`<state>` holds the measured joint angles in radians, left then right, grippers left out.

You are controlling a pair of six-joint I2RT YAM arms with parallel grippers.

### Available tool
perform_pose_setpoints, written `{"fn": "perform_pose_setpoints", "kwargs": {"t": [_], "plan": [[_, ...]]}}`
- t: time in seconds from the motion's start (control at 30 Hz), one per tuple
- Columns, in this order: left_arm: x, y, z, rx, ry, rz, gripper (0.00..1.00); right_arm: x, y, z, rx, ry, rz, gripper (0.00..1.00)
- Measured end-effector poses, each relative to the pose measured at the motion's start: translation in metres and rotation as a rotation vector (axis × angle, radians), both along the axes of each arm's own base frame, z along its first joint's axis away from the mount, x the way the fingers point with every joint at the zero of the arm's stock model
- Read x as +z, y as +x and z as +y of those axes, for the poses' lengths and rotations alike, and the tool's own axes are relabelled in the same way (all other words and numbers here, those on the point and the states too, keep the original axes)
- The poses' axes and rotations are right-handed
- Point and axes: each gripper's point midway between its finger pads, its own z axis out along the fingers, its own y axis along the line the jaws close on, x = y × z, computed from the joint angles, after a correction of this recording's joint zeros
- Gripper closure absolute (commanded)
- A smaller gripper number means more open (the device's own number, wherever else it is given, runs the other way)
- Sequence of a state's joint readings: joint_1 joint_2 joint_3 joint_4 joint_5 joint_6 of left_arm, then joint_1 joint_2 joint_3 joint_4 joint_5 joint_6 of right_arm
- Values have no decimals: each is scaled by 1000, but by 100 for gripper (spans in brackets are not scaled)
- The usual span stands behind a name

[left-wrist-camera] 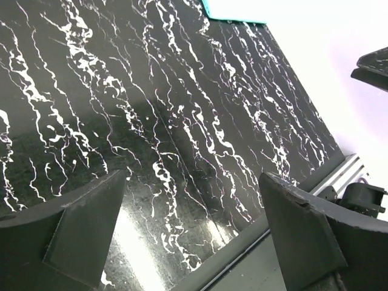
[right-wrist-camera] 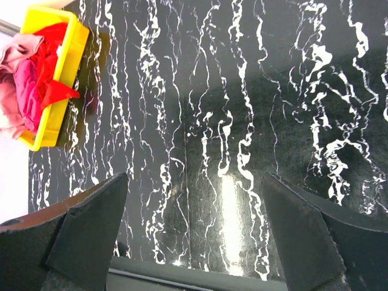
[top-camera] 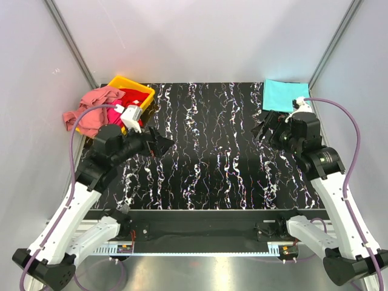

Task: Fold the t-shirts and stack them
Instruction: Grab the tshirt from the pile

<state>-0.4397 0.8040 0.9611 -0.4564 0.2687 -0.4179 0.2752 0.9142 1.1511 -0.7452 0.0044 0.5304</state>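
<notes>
The salmon-pink t-shirt [top-camera: 91, 113] lies lower, past the red t-shirt, so my left gripper swings outward, left in the top view, and down onto it next.
A folded turquoise t-shirt [top-camera: 280, 95] lies flat at the table's far right corner; its edge shows in the left wrist view [left-wrist-camera: 233, 12]. A salmon-pink t-shirt [top-camera: 91, 113] hangs crumpled over the left side of the yellow tray [top-camera: 147, 93]. Inside the tray lie a red t-shirt [right-wrist-camera: 53, 68] and a magenta one [right-wrist-camera: 24, 85], bunched together. My left gripper [top-camera: 161, 144] hovers open just right of the tray, with nothing between its fingers [left-wrist-camera: 85, 236]. My right gripper [top-camera: 264, 128] is open and empty just in front of the turquoise shirt.
The table top [top-camera: 206, 151] is black with white veins. White enclosure walls rise on three sides. The yellow tray [right-wrist-camera: 51, 124] stands in the far left corner. A metal rail [top-camera: 200, 248] runs along the near edge between the arm bases.
</notes>
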Motion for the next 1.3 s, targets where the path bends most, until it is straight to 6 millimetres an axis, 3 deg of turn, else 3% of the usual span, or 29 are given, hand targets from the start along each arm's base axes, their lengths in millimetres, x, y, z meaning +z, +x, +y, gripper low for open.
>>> {"fn": "perform_pose_setpoints", "kwargs": {"t": [0.2,0.37,0.43,0.47,0.5,0.63,0.67,0.7,0.77,0.93,1.13,1.3], "plan": [[-15,20,10,109,48,56,2,0,0,4,15,17,-6,0],[-25,67,37,347,171,100,1,4,-3,8,39,42,-33,0],[-33,95,56,474,232,131,2,7,-3,13,56,60,-43,0],[-36,110,68,541,252,150,10,9,-2,14,62,67,-49,0],[-41,125,82,602,260,175,12,10,-2,16,70,77,-53,0],[-72,184,166,881,279,307,21,12,-2,27,110,124,-54,0],[-80,193,180,924,281,332,22,12,-1,30,120,138,-52,0],[-88,199,208,998,276,358,22,11,-1,33,132,149,-50,0],[-102,204,245,1106,274,399,22,7,-2,39,153,170,-37,0],[-104,213,299,1295,269,395,22,-7,-2,45,180,185,-3,0],[-105,223,322,1380,284,334,27,-12,1,46,199,165,4,0],[-137,231,326,1385,323,389,37,-17,4,47,204,150,15,0]]}}
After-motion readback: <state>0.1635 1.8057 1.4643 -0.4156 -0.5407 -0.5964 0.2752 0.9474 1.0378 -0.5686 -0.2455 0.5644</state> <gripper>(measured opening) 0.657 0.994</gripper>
